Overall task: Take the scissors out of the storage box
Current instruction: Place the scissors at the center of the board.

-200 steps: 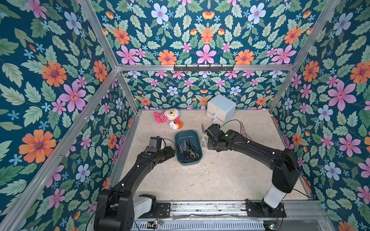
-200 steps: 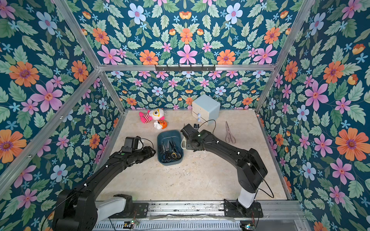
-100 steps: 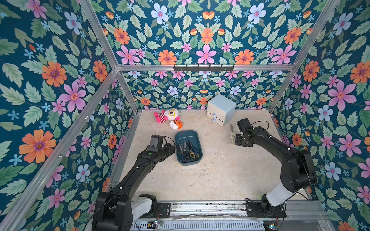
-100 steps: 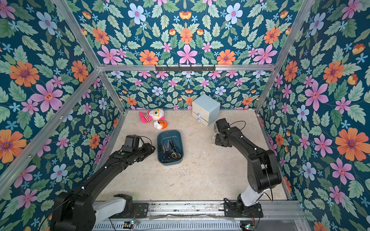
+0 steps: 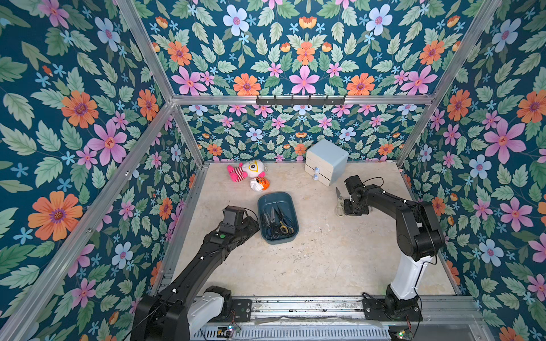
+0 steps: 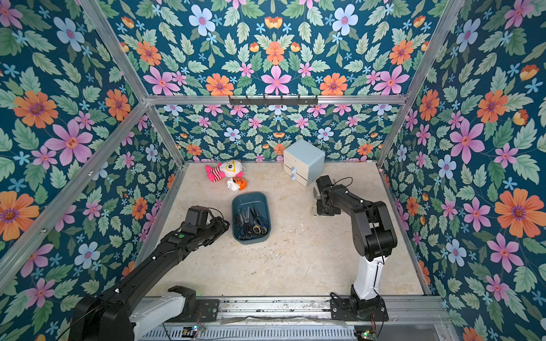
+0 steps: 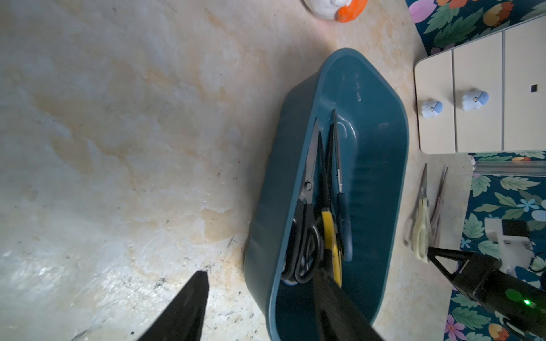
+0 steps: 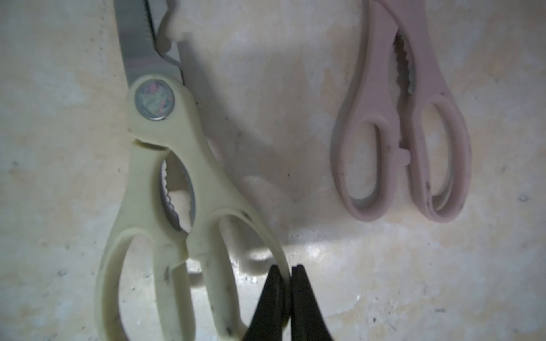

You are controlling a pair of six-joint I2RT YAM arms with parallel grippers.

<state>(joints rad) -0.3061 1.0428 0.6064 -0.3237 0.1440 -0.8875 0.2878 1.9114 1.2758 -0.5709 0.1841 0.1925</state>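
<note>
My right gripper stays low over the tabletop beside the pink pair next and opens to release the cream scissors point(image 5: 339, 202), as they're clear of the teal box.
The teal storage box point(image 5: 274, 197) point(image 6: 250, 198) point(image 7: 381, 141) sits mid-table with several scissors point(image 5: 278, 225) point(image 6: 253, 226) point(image 7: 308, 203) inside, black, yellow and blue handled. My left gripper point(image 5: 253, 225) point(image 7: 261, 271) is open and hovers just left of the box, both fingers outside it. My right gripper point(image 5: 350, 206) point(image 8: 288, 269) is shut on a handle loop of the cream scissors point(image 5: 339, 202) point(image 8: 165, 183), low over the table right of the box. A pale pink pair point(image 8: 413, 133) point(image 7: 440, 200) lies beside them on the table.
A pale blue drawer cube point(image 5: 326, 159) stands at the back, just behind my right gripper. Two plush toys point(image 5: 248, 171) lie at the back left of the box. Flowered walls close in the table on three sides.
My right arm has carried the cream scissors from beside the box rightward, down next to the pink pair. The left arm has barely moved.
</note>
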